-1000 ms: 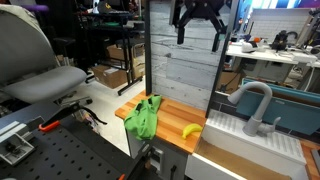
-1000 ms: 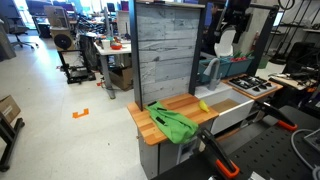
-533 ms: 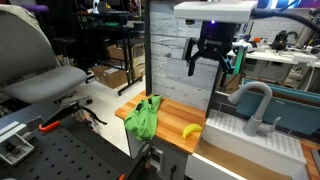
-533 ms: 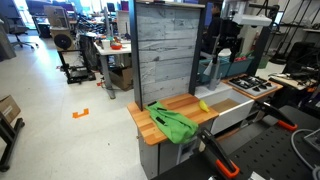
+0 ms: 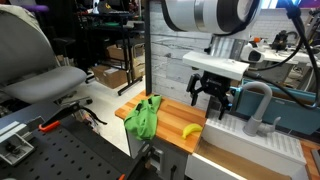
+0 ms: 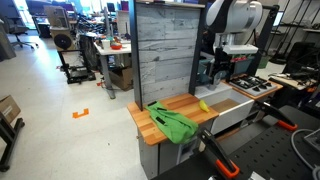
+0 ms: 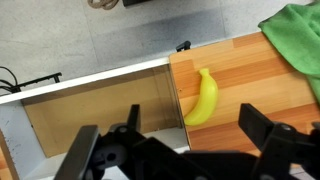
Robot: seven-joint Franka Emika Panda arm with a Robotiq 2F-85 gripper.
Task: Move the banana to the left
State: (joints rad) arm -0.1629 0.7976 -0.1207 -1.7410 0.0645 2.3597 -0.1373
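My gripper hangs high toward the sink side. It moves down and away from the sink next, bringing its open fingers around the banana's middle point(image 5: 191, 130) point(image 7: 207, 99).
The yellow banana point(image 5: 190, 130) lies on the wooden counter point(image 5: 171, 112) at its edge next to the white sink; it also shows in an exterior view point(image 6: 203, 105) and in the wrist view point(image 7: 203, 98). My gripper point(image 5: 212, 100) is open and empty and hangs above the banana, a little toward the sink side. In the wrist view the two fingers point(image 7: 175, 150) stand wide apart at the bottom, with the banana just beyond them. It also shows in an exterior view point(image 6: 222, 68).
A crumpled green cloth point(image 5: 143, 117) point(image 6: 172, 122) point(image 7: 298, 45) covers the counter's other end. A white sink with a grey faucet point(image 5: 255, 100) adjoins the counter; its basin point(image 7: 90, 110) shows in the wrist view. A grey plank wall point(image 5: 180, 45) stands behind.
The arm has come down from in front of the plank wall's upper part to lower down, still well above the counter and banana. The gripper stays open. The banana and cloth have not moved.
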